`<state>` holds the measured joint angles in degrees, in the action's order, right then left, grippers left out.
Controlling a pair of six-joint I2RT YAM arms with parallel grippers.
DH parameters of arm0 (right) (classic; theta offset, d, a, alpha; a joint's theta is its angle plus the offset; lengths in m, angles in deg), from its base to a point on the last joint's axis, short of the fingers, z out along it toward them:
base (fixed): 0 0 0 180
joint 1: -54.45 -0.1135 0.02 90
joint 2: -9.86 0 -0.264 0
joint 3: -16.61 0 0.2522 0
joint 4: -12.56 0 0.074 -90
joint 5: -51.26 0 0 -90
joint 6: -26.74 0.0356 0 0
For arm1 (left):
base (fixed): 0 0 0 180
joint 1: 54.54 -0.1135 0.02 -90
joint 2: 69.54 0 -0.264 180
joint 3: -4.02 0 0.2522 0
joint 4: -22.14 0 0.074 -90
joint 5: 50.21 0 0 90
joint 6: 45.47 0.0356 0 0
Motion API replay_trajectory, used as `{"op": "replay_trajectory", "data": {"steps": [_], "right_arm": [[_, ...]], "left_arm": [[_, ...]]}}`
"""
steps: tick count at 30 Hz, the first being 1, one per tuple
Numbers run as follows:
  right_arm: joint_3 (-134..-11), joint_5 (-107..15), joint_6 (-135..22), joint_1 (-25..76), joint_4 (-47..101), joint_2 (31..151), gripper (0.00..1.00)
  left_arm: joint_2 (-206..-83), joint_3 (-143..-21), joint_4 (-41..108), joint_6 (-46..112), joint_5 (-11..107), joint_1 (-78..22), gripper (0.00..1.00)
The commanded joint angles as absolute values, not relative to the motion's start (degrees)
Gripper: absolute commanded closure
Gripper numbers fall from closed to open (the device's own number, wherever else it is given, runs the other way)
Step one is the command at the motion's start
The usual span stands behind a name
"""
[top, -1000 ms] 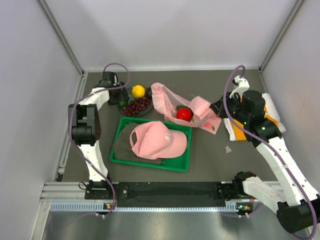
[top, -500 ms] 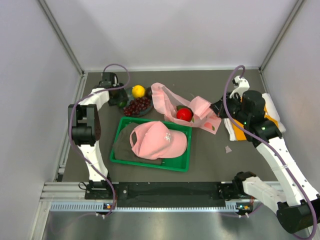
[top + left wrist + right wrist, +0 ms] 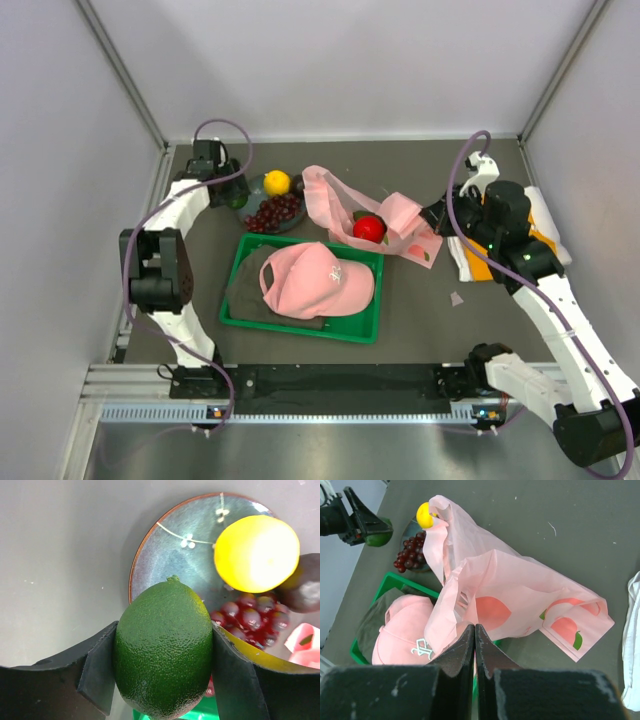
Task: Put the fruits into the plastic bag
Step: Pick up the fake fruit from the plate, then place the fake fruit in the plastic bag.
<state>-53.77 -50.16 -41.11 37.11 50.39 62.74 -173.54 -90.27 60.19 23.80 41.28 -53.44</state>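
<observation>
The left gripper carries the avocado (image 3: 238, 199) to the right in the top view into the bag's opening (image 3: 355, 212) next and releases it, because that opening gapes toward the plate.
My left gripper (image 3: 162, 662) is shut on a green avocado (image 3: 165, 647), holding it just above a blue-grey plate (image 3: 165, 550) at the back left. The same avocado (image 3: 238, 199) shows in the top view. On the plate lie a yellow citrus (image 3: 256, 553), dark red grapes (image 3: 250, 620) and a dark brown fruit (image 3: 307, 582). The pink plastic bag (image 3: 520, 600) with peach prints lies in the middle. My right gripper (image 3: 475, 627) is shut at its right side. A red fruit (image 3: 369, 228) sits inside the bag (image 3: 400, 212).
A green tray (image 3: 372, 325) in front of the bag holds a pink cap (image 3: 315, 280) over a dark cloth. An orange and white cloth (image 3: 545, 235) lies at the right wall. Grey walls close in the left, right and back sides.
The left jaws have closed in on the avocado, and the left arm's elbow has swung out to the left. The right arm and the bag have not moved.
</observation>
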Motion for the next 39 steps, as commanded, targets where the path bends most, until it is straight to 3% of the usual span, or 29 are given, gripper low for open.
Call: {"op": "replay_trajectory", "data": {"steps": [1, 8, 19, 30, 39], "right_arm": [[-53.40, -50.17, -40.85, 37.49, 48.64, 61.19, 1.00], [-53.48, -50.60, -40.59, 37.49, 48.20, 61.28, 1.00], [-53.75, -51.13, -39.97, 37.49, 47.76, 61.37, 1.00], [-54.19, -50.78, -39.97, 37.40, 48.20, 61.28, 1.00], [-54.45, -50.43, -40.15, 37.40, 48.64, 61.02, 1.00]], "left_arm": [[-168.60, -89.37, 60.42, 23.88, 41.01, -53.75, 0.47], [-160.87, -85.24, 54.80, 22.30, 52.35, -52.79, 0.48], [-153.21, -86.29, 53.39, 22.56, 52.88, -41.90, 0.48], [-158.92, -88.40, 49.00, 20.01, 54.90, -27.13, 0.48], [-165.95, -91.13, 50.31, 19.83, 54.38, -21.85, 0.48]]}}
